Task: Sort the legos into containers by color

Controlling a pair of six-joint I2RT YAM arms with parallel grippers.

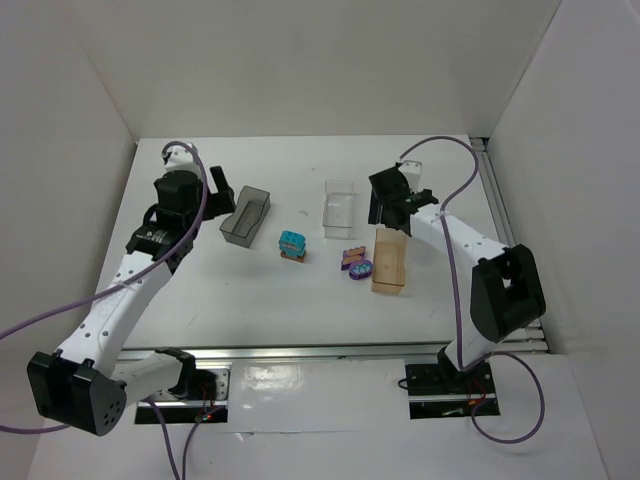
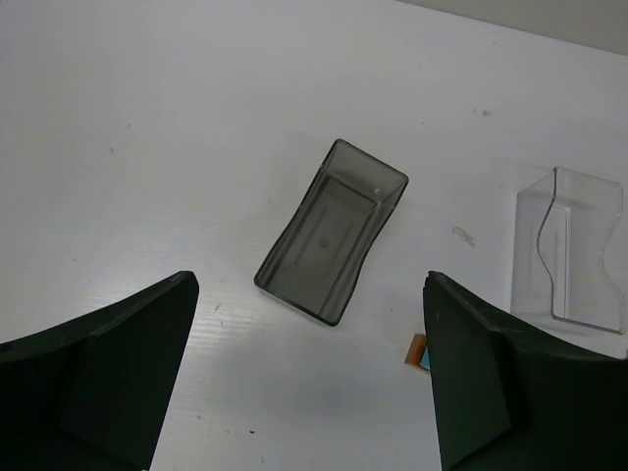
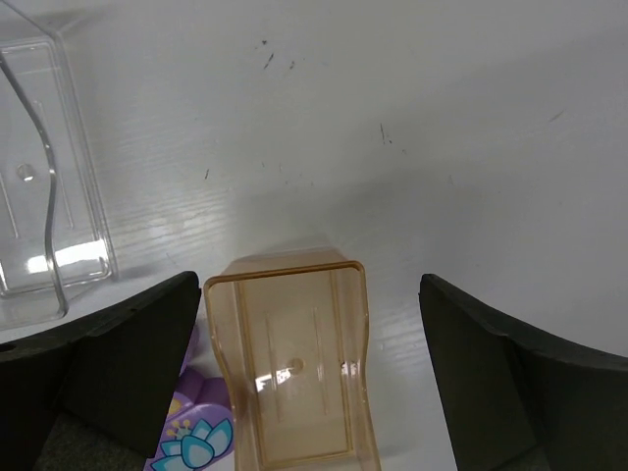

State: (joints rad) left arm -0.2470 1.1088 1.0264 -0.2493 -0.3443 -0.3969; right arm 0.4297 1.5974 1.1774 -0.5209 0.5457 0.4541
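Note:
The lego stack's teal top (image 1: 292, 241) is beyond the clear bin, left of my right gripper in the top view. I need to move across to it, lower and close around it.
The smoky grey bin (image 1: 246, 216) lies empty at mid-left; it also shows in the left wrist view (image 2: 332, 232). The clear bin (image 1: 340, 208) and the orange-amber bin (image 1: 390, 260) are empty too. A teal and orange lego stack (image 1: 292, 245) stands between the bins, and purple legos (image 1: 355, 263) lie left of the amber bin. My left gripper (image 1: 218, 186) is open and empty above the table, just left of the grey bin. My right gripper (image 1: 386, 208) is open and empty over the far end of the amber bin (image 3: 294, 363).
White walls enclose the table at the back and both sides. The clear bin (image 3: 49, 226) lies left of my right gripper, and a purple lego (image 3: 191, 437) sits by its left finger. A sliver of the orange lego (image 2: 420, 350) shows beside my left gripper's right finger.

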